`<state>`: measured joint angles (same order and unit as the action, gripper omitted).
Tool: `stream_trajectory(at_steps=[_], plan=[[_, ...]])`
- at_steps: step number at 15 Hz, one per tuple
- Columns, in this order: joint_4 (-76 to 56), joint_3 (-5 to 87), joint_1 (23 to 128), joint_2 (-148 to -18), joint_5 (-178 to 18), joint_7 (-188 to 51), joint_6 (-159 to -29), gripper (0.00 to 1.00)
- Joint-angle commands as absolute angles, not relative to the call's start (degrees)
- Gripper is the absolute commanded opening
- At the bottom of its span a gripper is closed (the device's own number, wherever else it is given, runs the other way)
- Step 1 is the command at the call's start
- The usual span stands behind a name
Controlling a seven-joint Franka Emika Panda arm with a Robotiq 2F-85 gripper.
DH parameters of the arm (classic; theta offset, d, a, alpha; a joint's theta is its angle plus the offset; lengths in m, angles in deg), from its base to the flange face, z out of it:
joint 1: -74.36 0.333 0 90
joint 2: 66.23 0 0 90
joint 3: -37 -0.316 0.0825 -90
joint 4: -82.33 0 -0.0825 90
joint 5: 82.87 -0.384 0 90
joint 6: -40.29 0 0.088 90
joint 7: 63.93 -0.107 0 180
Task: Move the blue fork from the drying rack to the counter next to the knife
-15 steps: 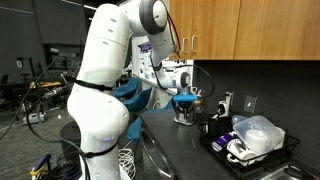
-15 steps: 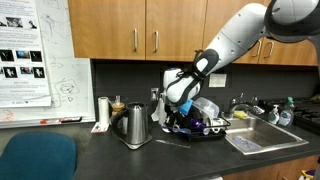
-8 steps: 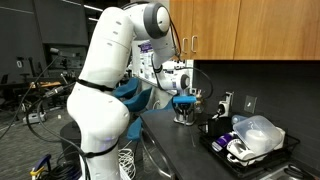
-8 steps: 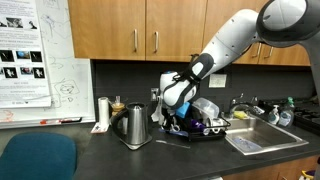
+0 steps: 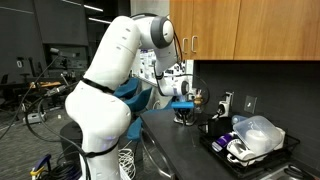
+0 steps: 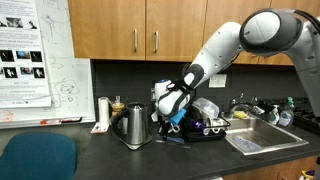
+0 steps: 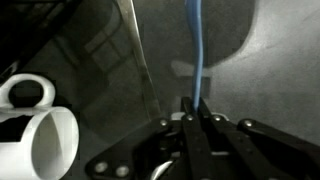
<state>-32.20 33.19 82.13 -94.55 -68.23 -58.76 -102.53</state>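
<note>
My gripper is low over the bare counter [image 7: 178, 82] beside the knife. It will go slightly lower next and then open its fingers to let go of the blue fork [image 7: 196, 45], because that spot is clear.
My gripper [image 7: 197, 118] is shut on the blue fork [image 7: 196, 45], which sticks straight out from between the fingertips over the dark counter [image 7: 260, 80]. In both exterior views the gripper [image 6: 172, 112] [image 5: 183, 102] hangs low over the counter [image 6: 90, 150], between the steel kettle [image 6: 135, 126] and the black drying rack [image 6: 208, 128]. The rack also shows at the near end of the counter in an exterior view [image 5: 255, 152]. A steel knife lies on the counter under the gripper [image 6: 172, 138].
A white mug [image 7: 40, 128] is close beside the gripper in the wrist view. The rack holds a clear plastic container [image 5: 258, 132] and dishes. A steel sink [image 6: 262, 138] lies past the rack. A paper towel roll and a glass coffee carafe [image 6: 104, 110] stand behind the kettle by the wall.
The gripper has carried the fork away from the rack toward the kettle and a little lower over the counter.
</note>
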Motion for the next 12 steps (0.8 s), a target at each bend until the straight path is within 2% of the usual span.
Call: stream_trajectory(at_steps=[1,4,5,6,8,12], plan=[[-29.13,34.75,84.24,-97.5,-67.46,-62.63,-101.37,0.01],[-28.23,35.21,84.95,-98.51,-67.53,-64.16,-101.23,0.01],[-28.16,35.4,85.13,-98.6,-67.52,-64.68,-101.29,0.31],[-28.0,35.6,85.25,-98.73,-67.57,-65.05,-101.15,0.32],[-28.13,36.01,85.36,-98.57,-67.46,-65.64,-101.04,0.42],[-28.51,36.97,85.2,-98.04,-67.15,-66.37,-100.86,0.69]])
